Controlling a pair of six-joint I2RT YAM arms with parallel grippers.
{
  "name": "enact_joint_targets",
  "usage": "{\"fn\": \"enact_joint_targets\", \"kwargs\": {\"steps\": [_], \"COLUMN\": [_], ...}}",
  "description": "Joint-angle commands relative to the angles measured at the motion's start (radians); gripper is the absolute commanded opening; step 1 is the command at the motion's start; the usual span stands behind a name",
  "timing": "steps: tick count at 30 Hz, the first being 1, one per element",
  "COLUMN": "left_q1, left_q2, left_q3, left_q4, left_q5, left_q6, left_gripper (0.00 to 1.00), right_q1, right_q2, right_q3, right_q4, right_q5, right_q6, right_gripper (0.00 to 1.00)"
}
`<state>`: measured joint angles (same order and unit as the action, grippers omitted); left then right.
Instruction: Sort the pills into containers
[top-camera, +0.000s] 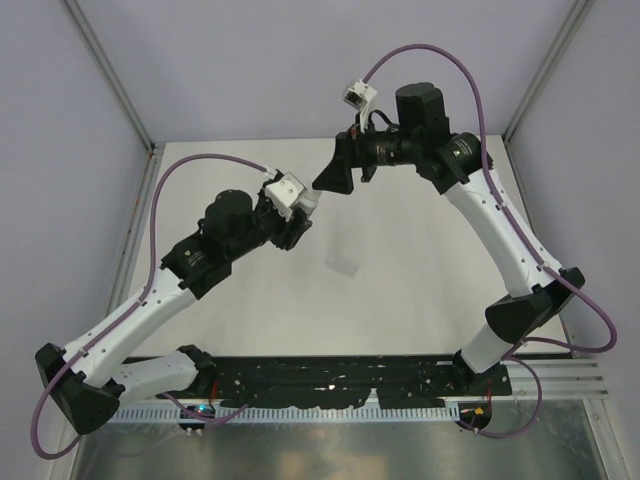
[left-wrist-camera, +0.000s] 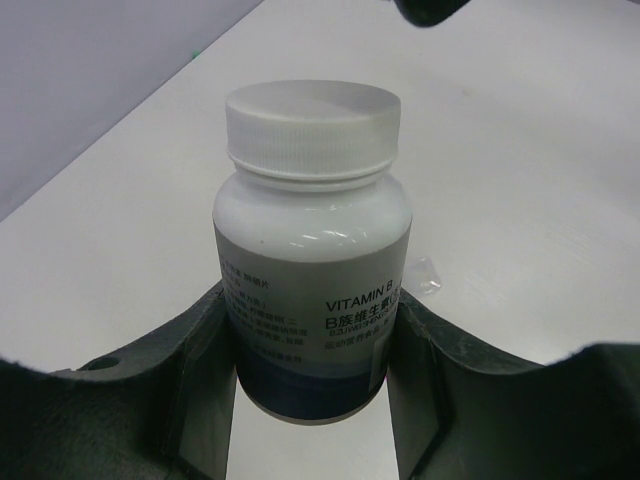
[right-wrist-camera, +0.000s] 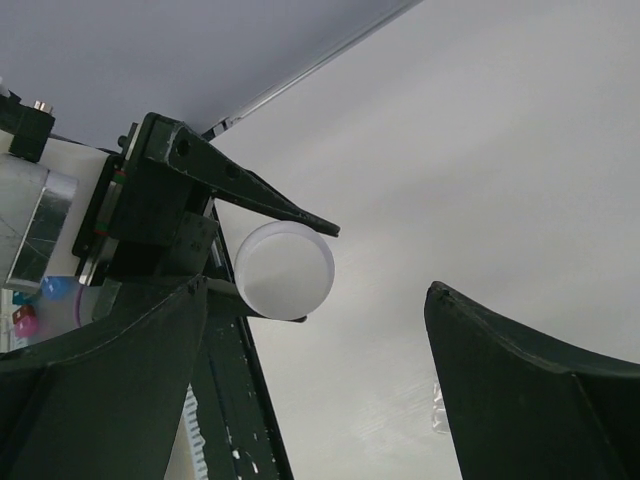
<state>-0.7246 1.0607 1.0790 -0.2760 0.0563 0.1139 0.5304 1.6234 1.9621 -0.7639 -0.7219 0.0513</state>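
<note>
My right gripper slides left in the top view next and grips the bottle's white cap (top-camera: 313, 197) (right-wrist-camera: 285, 270), which lies on that side, clear of the fingers holding the bottle.
My left gripper (left-wrist-camera: 310, 297) is shut on a small bottle (left-wrist-camera: 312, 240) with a white cap and a greyish body labelled "VITAMIN B". It holds the bottle by the lower body, above the table, with the cap screwed on. In the top view the left gripper (top-camera: 298, 220) faces my right gripper (top-camera: 326, 182), which hovers just beyond it. The right gripper (right-wrist-camera: 318, 290) stands wide open with nothing between its fingers, and the bottle's cap (right-wrist-camera: 284, 271) shows ahead of it. A clear flat packet (top-camera: 342, 265) lies on the table. No pills can be made out.
The white table (top-camera: 420, 280) is bounded by metal frame posts (top-camera: 140, 120) and pale walls on the left, back and right. The black rail (top-camera: 330, 380) with the arm bases runs along the near edge. Purple cables loop from both arms.
</note>
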Motion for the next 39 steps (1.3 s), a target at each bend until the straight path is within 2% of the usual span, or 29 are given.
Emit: {"fn": "enact_joint_targets", "kwargs": {"steps": [1, 16, 22, 28, 32, 39], "left_q1": [-0.004, -0.004, -0.004, -0.004, -0.004, 0.011], "left_q2": [0.007, 0.018, 0.013, 0.009, 0.001, -0.042], "left_q3": [0.027, 0.045, 0.045, 0.042, 0.038, -0.013], "left_q4": [0.086, 0.087, 0.086, 0.089, 0.090, 0.103], "left_q5": [-0.019, -0.010, -0.004, -0.007, -0.010, 0.157], "left_q6": [-0.048, -0.082, -0.085, -0.080, -0.074, -0.034], "left_gripper": [0.00, 0.00, 0.00, 0.00, 0.00, 0.00], "right_q1": [0.002, 0.029, 0.033, 0.040, 0.045, 0.045], "right_q2": [-0.011, 0.032, 0.038, 0.038, 0.030, -0.019], "right_q3": [-0.022, -0.071, -0.075, -0.086, -0.091, -0.103], "right_q4": [0.144, 0.172, 0.172, 0.170, 0.163, 0.101], "right_q5": [-0.077, -0.099, -0.112, -0.128, -0.140, -0.192], "right_q6": [0.090, 0.104, 0.101, 0.093, 0.072, -0.088], "right_gripper": [0.93, 0.84, 0.70, 0.48, 0.37, 0.28]}}
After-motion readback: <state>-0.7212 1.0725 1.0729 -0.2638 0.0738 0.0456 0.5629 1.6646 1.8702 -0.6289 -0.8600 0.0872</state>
